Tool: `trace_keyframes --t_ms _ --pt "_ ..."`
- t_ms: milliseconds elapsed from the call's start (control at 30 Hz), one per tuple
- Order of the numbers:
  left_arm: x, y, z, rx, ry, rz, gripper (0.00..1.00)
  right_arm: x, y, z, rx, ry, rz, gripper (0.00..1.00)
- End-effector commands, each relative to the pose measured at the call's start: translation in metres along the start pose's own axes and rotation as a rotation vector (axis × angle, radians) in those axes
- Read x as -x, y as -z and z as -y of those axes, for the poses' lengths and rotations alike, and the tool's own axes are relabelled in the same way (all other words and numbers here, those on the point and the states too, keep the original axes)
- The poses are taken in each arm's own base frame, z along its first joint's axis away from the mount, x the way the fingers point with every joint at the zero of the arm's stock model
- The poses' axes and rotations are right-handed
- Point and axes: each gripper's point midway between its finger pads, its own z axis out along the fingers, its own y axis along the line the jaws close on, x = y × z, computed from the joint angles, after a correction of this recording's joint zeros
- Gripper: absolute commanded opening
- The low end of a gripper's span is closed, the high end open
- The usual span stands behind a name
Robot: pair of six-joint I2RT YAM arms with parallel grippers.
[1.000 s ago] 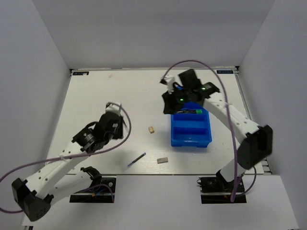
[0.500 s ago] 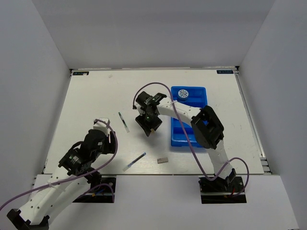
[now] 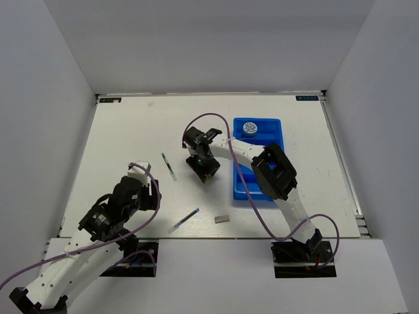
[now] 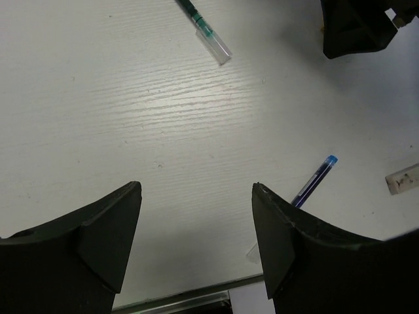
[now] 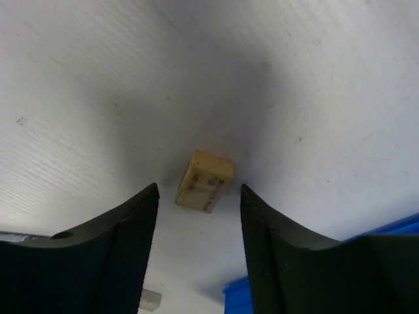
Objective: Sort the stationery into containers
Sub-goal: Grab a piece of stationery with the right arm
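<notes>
The left gripper moves to the right in the top view and down onto the grey eraser [image 4: 402, 178] next, turning so its fingers straddle the eraser's long sides.
A tan eraser [image 5: 205, 181] lies on the white table, just ahead of and between the fingers of my open right gripper [image 5: 199, 186]. From above, that gripper [image 3: 205, 170] hangs left of the blue tray [image 3: 283, 171] and covers the eraser. A round blue-white disc [image 3: 250, 127] sits in the tray's far compartment. My left gripper [image 4: 196, 186] is open over bare table near the front edge. A white pen with a green core [image 4: 204, 26], a dark-blue pen [image 4: 314, 180] and a grey eraser [image 4: 402, 178] lie loose on the table.
From above, the white pen [image 3: 169, 167] lies left of centre, while the dark-blue pen [image 3: 183, 220] and the grey eraser [image 3: 222, 220] rest near the front edge. White walls enclose the table on three sides. The left arm [image 3: 108, 219] crosses the front left corner.
My right arm has swung from over the tray's far end to the left and down over the tan eraser. My left arm has drawn back toward the front edge.
</notes>
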Motion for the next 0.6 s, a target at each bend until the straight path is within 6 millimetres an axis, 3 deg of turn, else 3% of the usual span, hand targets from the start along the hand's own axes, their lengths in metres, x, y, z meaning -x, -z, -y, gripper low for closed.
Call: trace_keyframes --t_ms 0,133,167,300,367,400,433,467,500,533,567 --pt "0.006 0.000 0.008 -0.044 -0.003 0.023 0.79 0.019 -0.008 0.004 -0.028 -0.016 0.048 0.54" --pt "0.005 -0.001 0.014 -0.077 -0.009 0.015 0.77 0.013 -0.015 0.008 -0.053 -0.012 0.023 0.32" --pt "0.004 -0.001 0.014 -0.081 -0.012 0.013 0.77 0.013 -0.015 0.008 -0.058 -0.013 0.024 0.21" --pt "0.004 -0.001 0.020 -0.117 -0.019 0.011 0.77 0.008 -0.003 0.015 -0.076 -0.002 0.039 0.00" --pt "0.003 0.000 0.028 -0.163 -0.035 0.008 0.76 0.012 0.019 0.014 -0.063 0.018 0.080 0.00" --pt "-0.001 -0.001 0.042 -0.244 -0.049 0.001 0.76 0.014 0.028 0.003 0.003 0.041 0.092 0.00" --pt "0.001 0.006 0.069 -0.403 -0.070 0.005 0.72 0.025 0.061 0.002 0.013 0.073 0.180 0.00" --pt "-0.010 0.003 0.079 -0.472 -0.115 -0.027 0.70 0.026 0.073 -0.006 0.072 0.088 0.202 0.00" --pt "-0.006 0.003 0.092 -0.543 -0.122 -0.017 0.68 0.028 0.085 -0.009 0.084 0.105 0.232 0.00" --pt "-0.013 0.016 0.111 -0.677 -0.139 -0.061 0.66 0.040 0.125 -0.008 0.073 0.161 0.355 0.00" --pt "-0.018 0.013 0.116 -0.698 -0.148 -0.119 0.64 0.038 0.135 -0.005 0.062 0.172 0.375 0.00"
